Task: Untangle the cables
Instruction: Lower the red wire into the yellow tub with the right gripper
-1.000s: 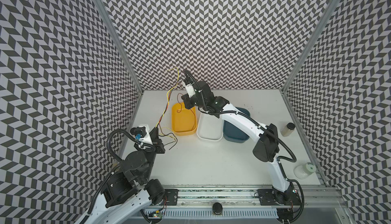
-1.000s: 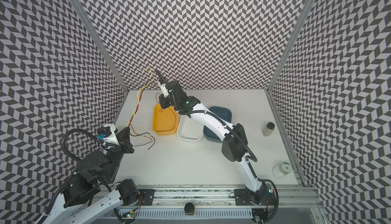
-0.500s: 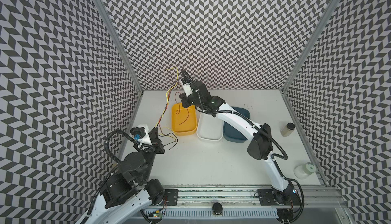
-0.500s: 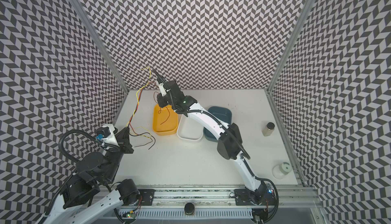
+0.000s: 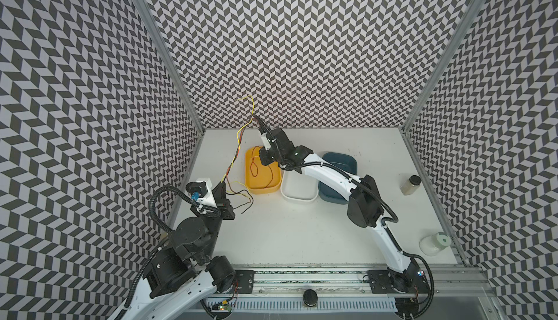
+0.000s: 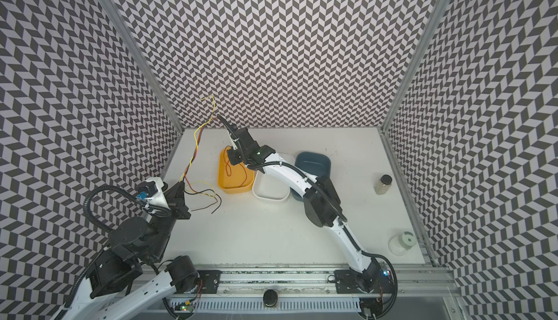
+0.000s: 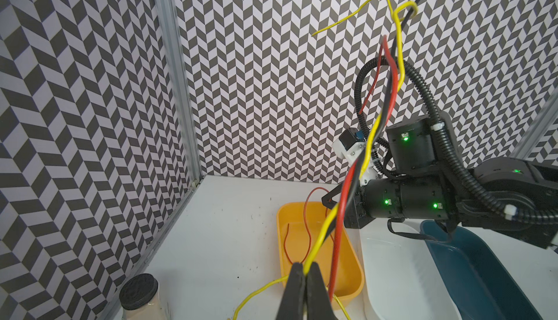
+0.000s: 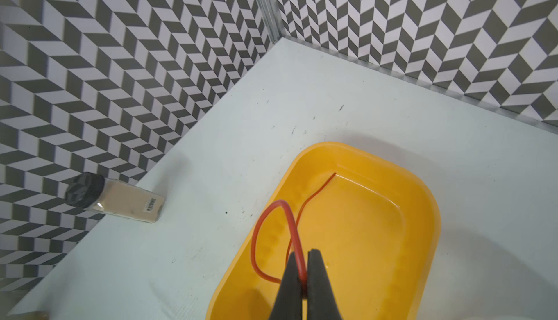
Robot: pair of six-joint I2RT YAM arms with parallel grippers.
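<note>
The robot's right gripper will next go almost straight down into the yellow tub and let go of the thin red cable, since the cable's loose end is already inside.
A twisted bundle of yellow, black and red cables (image 5: 235, 155) rises from my left gripper (image 5: 222, 185) toward the back wall in both top views. In the left wrist view that gripper (image 7: 305, 268) is shut on the yellow cable (image 7: 323, 231) of the bundle. The red strand passes just beside the jaws. Loose yellow and black ends (image 5: 241, 196) lie on the table near it. My right gripper (image 8: 303, 265) hangs over the yellow tub (image 8: 377, 212), shut on a thin red cable (image 8: 265, 212) that loops down into the tub (image 5: 261, 176).
A white tub (image 5: 299, 193) and a blue tub (image 5: 341, 160) stand in a row right of the yellow one. A dark-lidded jar (image 5: 410, 184) and a white jar (image 5: 434, 243) sit near the right wall. Another jar (image 8: 114, 200) stands by the left wall.
My right arm has edged a little to the left over the yellow tub, keeping the red cable in its jaws. The left gripper has hardly moved.
</note>
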